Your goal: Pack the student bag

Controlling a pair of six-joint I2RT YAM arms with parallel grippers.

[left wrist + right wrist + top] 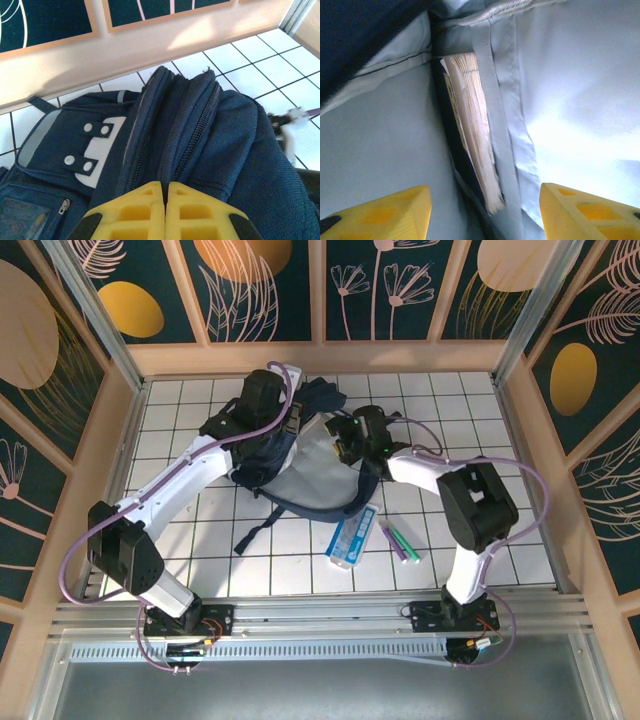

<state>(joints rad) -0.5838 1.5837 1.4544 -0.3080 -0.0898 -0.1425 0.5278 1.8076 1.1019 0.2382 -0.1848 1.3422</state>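
The left gripper carries the held fold over the open grey lining (318, 472) next, then lowers and releases it.
The navy student bag (300, 478) lies mid-table with its main compartment held open, so the pale grey lining shows. My left gripper (262, 402) is at the bag's far top edge. In the left wrist view its yellow jaws (165, 184) are shut on a fold of the bag's fabric (240, 140) between two zips. My right gripper (346, 445) reaches into the opening from the right. In the right wrist view it (485, 192) is open inside the lining. A book (470, 115) with a dark cover and cream pages stands between the fingers, apart from both.
A blue-and-white flat pack (353, 537) and a few green and purple pens (400, 540) lie on the white tiles right of the bag, near the front. A dark strap (255, 530) trails toward the front. Wooden walls close in the back and sides.
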